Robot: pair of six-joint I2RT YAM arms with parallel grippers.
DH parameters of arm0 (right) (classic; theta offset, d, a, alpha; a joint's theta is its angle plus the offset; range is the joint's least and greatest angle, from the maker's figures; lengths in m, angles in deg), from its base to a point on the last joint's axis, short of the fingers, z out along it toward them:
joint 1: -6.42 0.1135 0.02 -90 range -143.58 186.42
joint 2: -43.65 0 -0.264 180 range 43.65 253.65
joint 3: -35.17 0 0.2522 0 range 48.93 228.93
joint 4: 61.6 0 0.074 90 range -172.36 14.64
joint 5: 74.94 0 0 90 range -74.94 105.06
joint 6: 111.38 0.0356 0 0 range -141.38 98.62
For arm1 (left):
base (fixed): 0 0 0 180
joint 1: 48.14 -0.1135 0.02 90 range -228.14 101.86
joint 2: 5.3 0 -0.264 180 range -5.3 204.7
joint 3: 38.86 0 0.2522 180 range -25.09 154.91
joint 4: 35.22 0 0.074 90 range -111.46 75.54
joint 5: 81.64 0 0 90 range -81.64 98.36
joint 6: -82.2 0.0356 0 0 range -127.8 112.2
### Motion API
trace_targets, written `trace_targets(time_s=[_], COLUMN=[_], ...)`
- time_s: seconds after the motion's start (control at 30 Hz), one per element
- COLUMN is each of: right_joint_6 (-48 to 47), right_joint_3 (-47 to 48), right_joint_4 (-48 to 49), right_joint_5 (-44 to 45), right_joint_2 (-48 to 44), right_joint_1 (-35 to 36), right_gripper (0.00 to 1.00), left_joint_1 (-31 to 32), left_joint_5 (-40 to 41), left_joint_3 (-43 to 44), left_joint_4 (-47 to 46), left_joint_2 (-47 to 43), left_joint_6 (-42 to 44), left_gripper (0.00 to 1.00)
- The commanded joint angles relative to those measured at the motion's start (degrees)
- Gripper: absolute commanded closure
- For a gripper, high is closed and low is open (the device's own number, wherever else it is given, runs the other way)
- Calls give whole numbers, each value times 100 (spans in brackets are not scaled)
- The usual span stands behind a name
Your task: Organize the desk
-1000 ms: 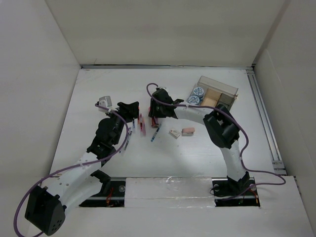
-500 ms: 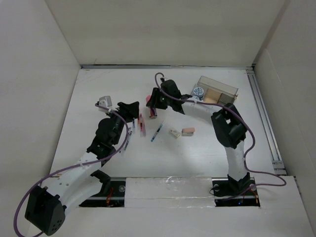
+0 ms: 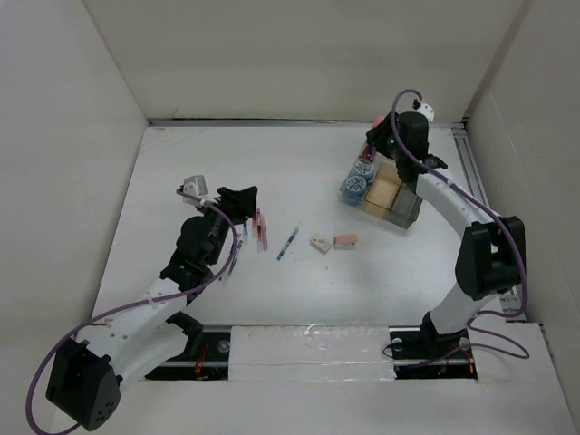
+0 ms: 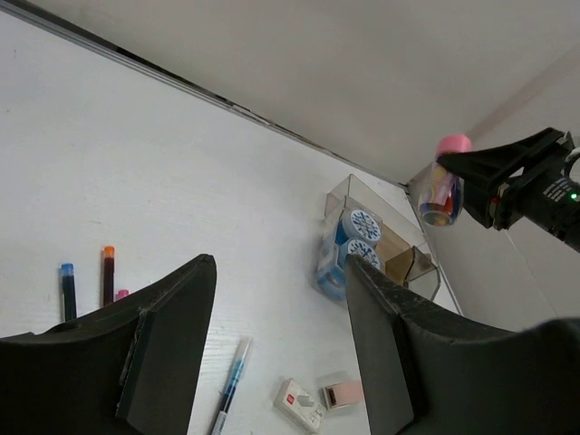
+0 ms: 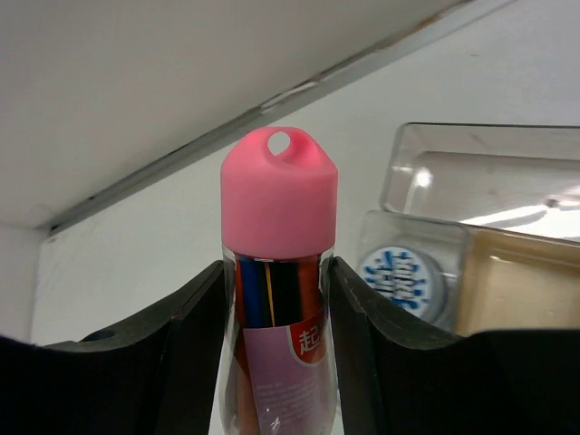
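Note:
My right gripper will first go back and down over the organizer's tan middle section (image 3: 383, 188) (image 5: 521, 284), to get the clear tube inside.
The desk (image 3: 172, 172) is a wide white tabletop. My right gripper (image 3: 384, 136) is shut on a clear tube with a pink cap (image 5: 278, 195) and holds it in the air above the back of the clear organizer box (image 3: 406, 210). The tube holds coloured pens and also shows in the left wrist view (image 4: 444, 186). My left gripper (image 3: 243, 201) is open and empty, well above the desk left of centre, near several small ink cartridges (image 3: 261, 228).
Two blue tape rolls (image 3: 361, 177) sit in the organizer's left compartment. A blue pen (image 3: 288, 241), a white eraser (image 3: 320, 244) and a pink block (image 3: 345, 240) lie mid-desk. White walls stand on three sides; a metal rail (image 3: 485, 208) runs along the right edge.
My right arm has swung from the middle of the desk to the back right, carrying the pink-capped tube over the organizer. The left arm has not moved.

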Motion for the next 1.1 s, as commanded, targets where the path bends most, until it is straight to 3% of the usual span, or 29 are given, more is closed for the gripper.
trace_targets(time_s=[0.0,0.17,0.33,0.73,1.07], right_joint_6=[17,361,98,36,-53], right_joint_3=[-99,-109,-81,-1338,-1032], right_joint_4=[-163,-13,-171,-251,-84], right_joint_5=[708,340,708,813,972], right_joint_2=[7,340,412,-124,-54], right_joint_1=[-353,-855,-969,-565,-818], right_gripper=[84,84,84,84,85], left_joint_1=[-13,-13,-13,-13,-13], left_joint_5=[-88,-158,-167,-229,-176], left_joint_3=[14,32,23,41,50], left_joint_4=[-311,-337,-337,-399,-355], left_joint_2=[-11,59,33,200,183], left_joint_6=[-23,-23,-6,-23,3], left_gripper=[45,45,45,45,45])
